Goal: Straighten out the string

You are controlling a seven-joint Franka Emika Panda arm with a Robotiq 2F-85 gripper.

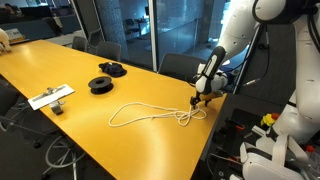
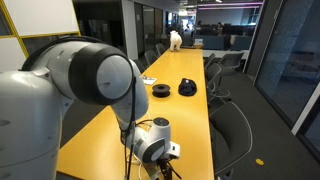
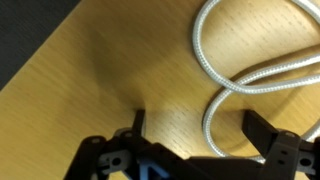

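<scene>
I will keep my gripper low over the tangled end of the string next and close its open fingers onto the piece of string, because one piece (image 1: 195, 108) (image 3: 207, 124) already curves between them.
The string (image 1: 150, 112) is a thin cream cord lying in long loops on the yellow wooden table (image 1: 90, 130), with a tangle at its end near the table's right edge. My gripper (image 1: 203, 98) hovers just over that tangled end. In the wrist view the string (image 3: 205, 60) crosses over itself, and one strand runs down between my fingers. My gripper (image 3: 200, 128) is open, with the left finger (image 3: 138, 120) and right finger (image 3: 262, 132) well apart and neither pressing the cord. In an exterior view the robot arm hides the string.
One black round spool sits mid-table, also seen in an exterior view as a spool. A white flat object (image 1: 50, 97) lies near the left. Office chairs (image 1: 180, 66) line the table, whose edge runs close beside my gripper.
</scene>
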